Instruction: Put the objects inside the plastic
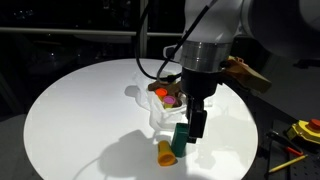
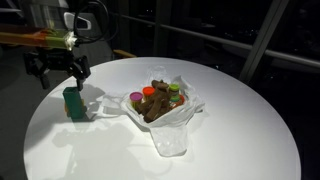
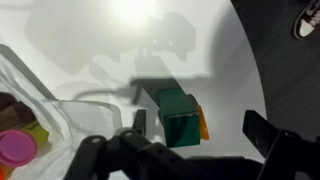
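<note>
The green block's top [image 1: 181, 129] [image 3: 182, 129] comes under my gripper next as it moves down and shifts slightly toward the plastic, since the block sits nearer the finger on the plastic's side.
A green block [image 3: 178, 115] stands on the round white table [image 1: 80, 110], with a yellow-orange piece [image 3: 204, 125] leaning against its side. My gripper [image 3: 200, 128] hangs open just above the block, one finger on each side and nothing between them. In the exterior views the gripper [image 1: 193, 128] [image 2: 62, 73] hovers over the block [image 1: 180, 140] [image 2: 74, 103], and the yellow-orange piece [image 1: 164, 152] lies by it. The plastic [image 2: 170, 135] lies spread open near the table's middle. It holds a brown plush [image 2: 157, 103], a magenta cup [image 2: 136, 99] [image 3: 15, 148] and small bottle-like items [image 2: 173, 92].
The table edge [image 3: 255, 70] curves close to the block, with dark floor beyond it. Yellow and red tools [image 1: 300, 132] lie off the table. A brown board-like object [image 1: 246, 72] sits behind the arm. Dark windows surround the scene.
</note>
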Robot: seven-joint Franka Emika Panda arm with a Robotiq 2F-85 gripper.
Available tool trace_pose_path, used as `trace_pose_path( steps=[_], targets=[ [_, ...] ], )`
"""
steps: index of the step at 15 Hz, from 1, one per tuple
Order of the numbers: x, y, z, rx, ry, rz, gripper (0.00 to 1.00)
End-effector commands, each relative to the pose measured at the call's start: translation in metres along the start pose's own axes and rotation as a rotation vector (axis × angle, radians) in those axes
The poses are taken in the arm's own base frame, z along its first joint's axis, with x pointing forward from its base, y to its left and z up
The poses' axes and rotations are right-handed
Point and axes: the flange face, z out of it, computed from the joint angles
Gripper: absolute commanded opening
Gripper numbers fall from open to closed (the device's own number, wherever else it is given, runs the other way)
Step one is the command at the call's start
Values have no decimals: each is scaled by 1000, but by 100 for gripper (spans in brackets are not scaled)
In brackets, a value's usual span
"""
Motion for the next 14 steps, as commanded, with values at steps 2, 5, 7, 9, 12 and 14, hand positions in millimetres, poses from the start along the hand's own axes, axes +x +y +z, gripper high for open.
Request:
trace_pose_path(
  steps=[2,5,7,9,12,14],
  targets=[
    [14,-8,5,-7,7,10,100],
    [18,-8,13,-34,1,15,100],
    [20,-7,17,-57,-2,22,99],
    [23,-6,18,-79,0,24,74],
    [28,-5,19,-99,10,31,53],
    [30,-5,19,-109,9,34,39]
  ],
)
